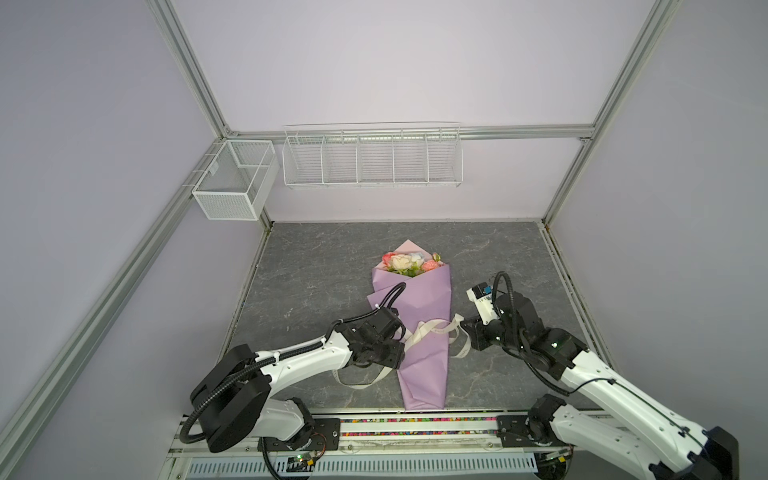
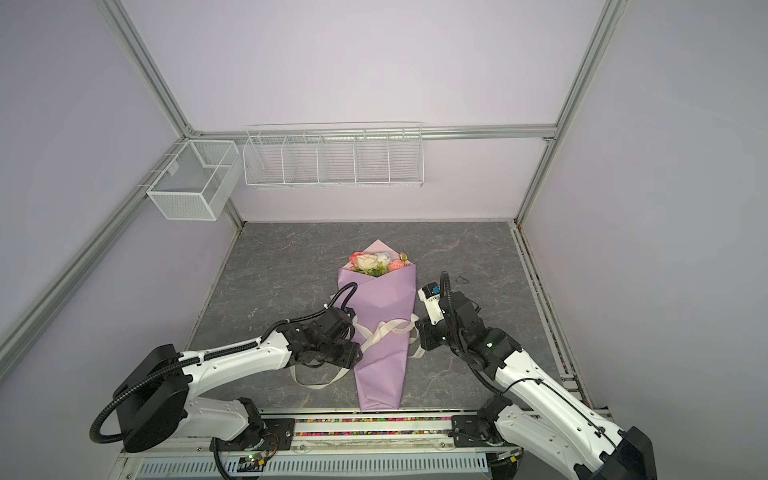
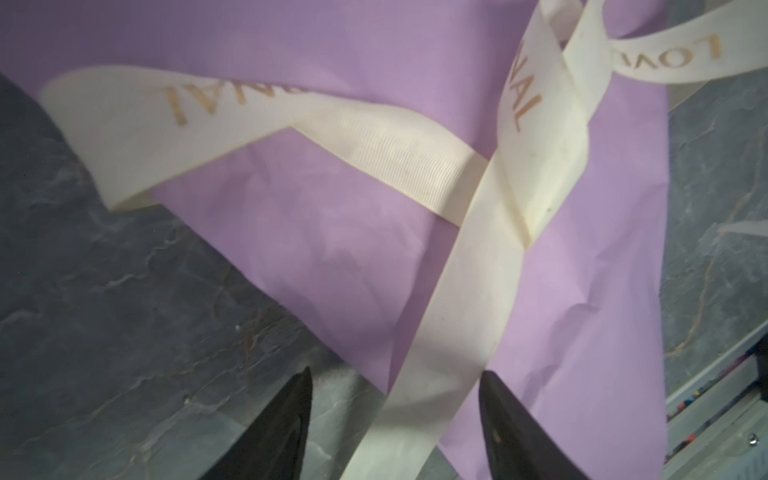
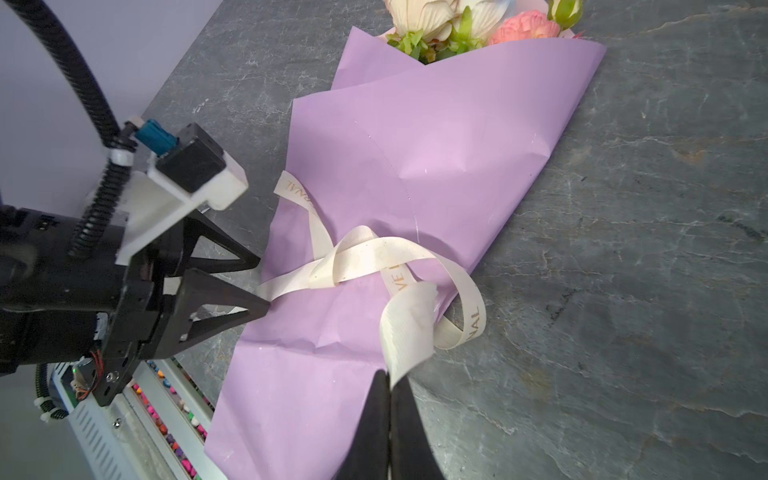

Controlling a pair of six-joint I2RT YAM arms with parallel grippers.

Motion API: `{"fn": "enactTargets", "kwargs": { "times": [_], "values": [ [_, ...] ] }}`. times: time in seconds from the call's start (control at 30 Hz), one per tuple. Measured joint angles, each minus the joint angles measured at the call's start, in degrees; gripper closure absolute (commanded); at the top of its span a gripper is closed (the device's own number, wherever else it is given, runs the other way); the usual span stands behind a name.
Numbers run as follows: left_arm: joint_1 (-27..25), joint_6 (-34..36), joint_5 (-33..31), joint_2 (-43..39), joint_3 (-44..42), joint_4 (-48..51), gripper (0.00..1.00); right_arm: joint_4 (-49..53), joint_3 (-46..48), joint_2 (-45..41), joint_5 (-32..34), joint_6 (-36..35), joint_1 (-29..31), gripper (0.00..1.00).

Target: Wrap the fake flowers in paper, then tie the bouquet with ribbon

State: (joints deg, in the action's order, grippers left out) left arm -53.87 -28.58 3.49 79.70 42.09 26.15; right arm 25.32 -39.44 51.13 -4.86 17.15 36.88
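Note:
My left gripper moves toward the cone along the piece of ribbon at the cone's edge [image 1: 409, 342] [image 3: 425, 398] next and closes there. The piece of ribbon already runs unpinched between the open fingers.
The bouquet of fake flowers [image 1: 405, 262] [image 2: 376, 262] [image 4: 478, 20] lies on the dark table, rolled in a lilac paper cone [image 1: 419, 307] [image 3: 332, 249] [image 4: 436, 145]. A cream lettered ribbon [image 1: 432, 328] [image 2: 390, 330] [image 3: 415, 162] [image 4: 374, 253] crosses loosely over the cone's narrow part. My left gripper [image 1: 401, 345] [image 2: 357, 348] [image 3: 395, 372] [image 4: 262, 282] is open at the cone's left edge. A ribbon strand runs between its fingers unpinched. At the cone's right edge, my right gripper [image 1: 463, 324] [image 2: 417, 328] [image 4: 389, 374] is shut on a ribbon end.
A loose ribbon tail [image 1: 357, 380] loops on the table left of the cone. A white wire rack [image 1: 372, 158] hangs on the back wall and a mesh basket [image 1: 235, 178] on the left wall. A rail with coloured bits [image 1: 415, 419] runs along the front edge.

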Motion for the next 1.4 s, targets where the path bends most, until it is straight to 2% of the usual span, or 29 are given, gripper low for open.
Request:
{"fn": "enactTargets", "kwargs": {
  "times": [0.2, 0.43, 0.53, 0.73, 0.8, 1.0, 1.1, 1.3, 1.4],
  "values": [
    [-1.0, 2.6, -1.5, 5.8, 8.6, 1.4, 0.40, 0.9, -0.1, 0.9, -1.0, 0.0, -0.1, 0.94],
    [-2.9, 4.9, -3.9, 10.4, 12.5, 4.5, 0.42, 2.3, -0.1, 0.9, -0.7, 0.5, -0.2, 0.94],
    [-3.5, 6.1, -4.2, 11.7, 13.2, 5.8, 0.46, 2.7, -0.1, 0.9, -0.5, 0.7, -0.4, 0.94],
    [-4.1, 8.6, -5.4, 16.3, 17.0, 9.1, 0.63, 3.3, -0.1, 0.9, 0.5, 1.1, -0.4, 0.94],
    [-4.2, 9.0, -6.1, 16.9, 17.4, 9.9, 0.64, 3.5, -0.1, 1.0, 1.0, 1.4, -0.5, 0.94],
    [-4.2, 8.3, -8.6, 14.5, 16.1, 12.3, 0.61, 4.1, -0.1, 1.0, 3.5, 2.2, -1.0, 0.94],
    [-4.2, 7.6, -9.7, 11.1, 13.9, 12.9, 0.67, 4.5, -0.1, 1.1, 4.2, 2.4, -1.4, 0.94],
    [-4.3, 6.4, -11.0, 7.7, 11.4, 13.5, 0.88, 4.9, -0.1, 1.1, 5.3, 2.6, -1.8, 0.94],
    [-4.3, 6.1, -11.3, 7.5, 11.1, 13.7, 0.91, 5.0, -0.1, 1.1, 6.1, 3.0, -1.9, 0.94]
  ]
}}
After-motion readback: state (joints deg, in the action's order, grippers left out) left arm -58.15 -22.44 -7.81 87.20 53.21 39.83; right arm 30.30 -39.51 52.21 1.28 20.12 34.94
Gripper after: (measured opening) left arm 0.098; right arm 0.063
